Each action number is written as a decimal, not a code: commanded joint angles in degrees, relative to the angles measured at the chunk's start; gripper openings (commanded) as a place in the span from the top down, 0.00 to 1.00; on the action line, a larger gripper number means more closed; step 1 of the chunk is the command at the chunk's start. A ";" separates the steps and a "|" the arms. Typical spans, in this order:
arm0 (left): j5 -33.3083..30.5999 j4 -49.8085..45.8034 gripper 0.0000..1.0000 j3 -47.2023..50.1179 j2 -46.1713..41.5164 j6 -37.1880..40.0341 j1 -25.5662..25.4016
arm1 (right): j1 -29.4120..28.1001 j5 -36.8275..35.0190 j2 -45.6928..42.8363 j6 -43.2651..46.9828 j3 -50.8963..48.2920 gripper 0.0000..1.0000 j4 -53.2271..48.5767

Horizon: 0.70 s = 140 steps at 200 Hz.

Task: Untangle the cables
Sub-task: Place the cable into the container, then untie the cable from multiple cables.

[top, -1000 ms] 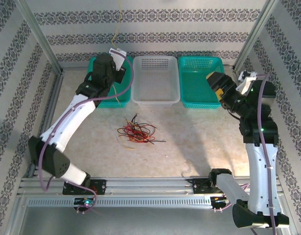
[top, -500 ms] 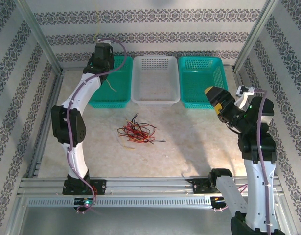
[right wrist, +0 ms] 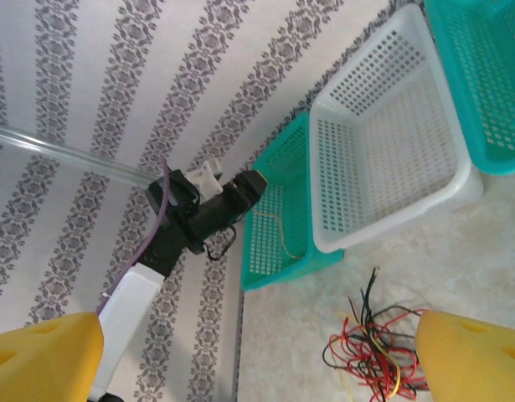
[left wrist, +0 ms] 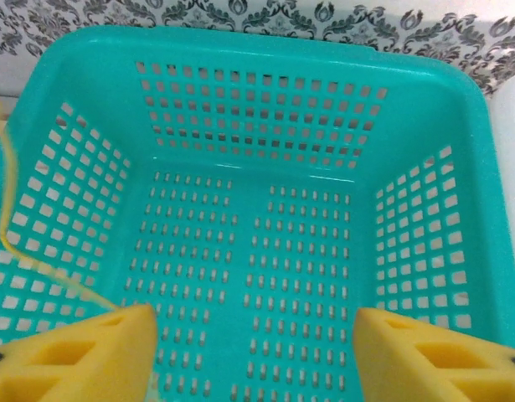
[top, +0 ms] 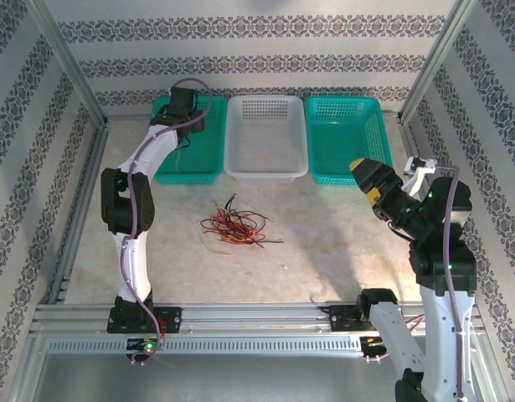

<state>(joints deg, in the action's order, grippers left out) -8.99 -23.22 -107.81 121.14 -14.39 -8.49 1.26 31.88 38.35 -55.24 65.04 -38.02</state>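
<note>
The yellow cable's loose end pokes from the tangle, back and below my left gripper. Next, that gripper comes back from above the basket and down to it.
The cables (top: 234, 228) lie as a red, black and yellow tangle on the table in front of the baskets, and reappear low in the right wrist view as the tangle (right wrist: 374, 352). One yellow cable (left wrist: 6, 239) curves down the left wall inside the left teal basket (left wrist: 265, 126), its lower end by my left finger. The same yellow cable (right wrist: 282, 236) lies in that basket (right wrist: 274, 260). My left gripper (left wrist: 257, 322) hangs open over the basket floor, nothing between its jaws. My right gripper (top: 368, 177) hovers open at the right, apart from the tangle.
Three baskets stand in a row at the back: left teal (top: 169, 176), white (top: 265, 172) and right teal (top: 324, 176). Patterned walls and metal frame posts close in the table. The left arm (top: 127, 201) arches over the table's left side.
My left arm swung back and lowered over the left teal basket, then its jaws opened and let go of the yellow cable. My right gripper sank slightly.
</note>
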 commanded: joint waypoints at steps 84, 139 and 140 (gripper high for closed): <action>11.04 -0.47 0.32 31.69 -43.50 -16.15 -2.10 | -32.99 -31.89 15.81 14.35 6.57 0.10 -10.48; 20.97 -12.54 0.55 56.46 -62.56 -25.23 -7.20 | -49.72 -49.68 32.03 20.71 13.70 0.15 -11.40; 21.01 -12.63 0.56 56.95 -62.80 -25.46 -7.44 | -49.74 -49.44 32.08 20.58 13.53 0.15 -11.17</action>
<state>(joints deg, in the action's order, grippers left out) 6.13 -27.94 -61.36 62.85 -32.42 -12.64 -45.06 -7.09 69.25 -38.48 78.17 -49.01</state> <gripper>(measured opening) 0.493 0.849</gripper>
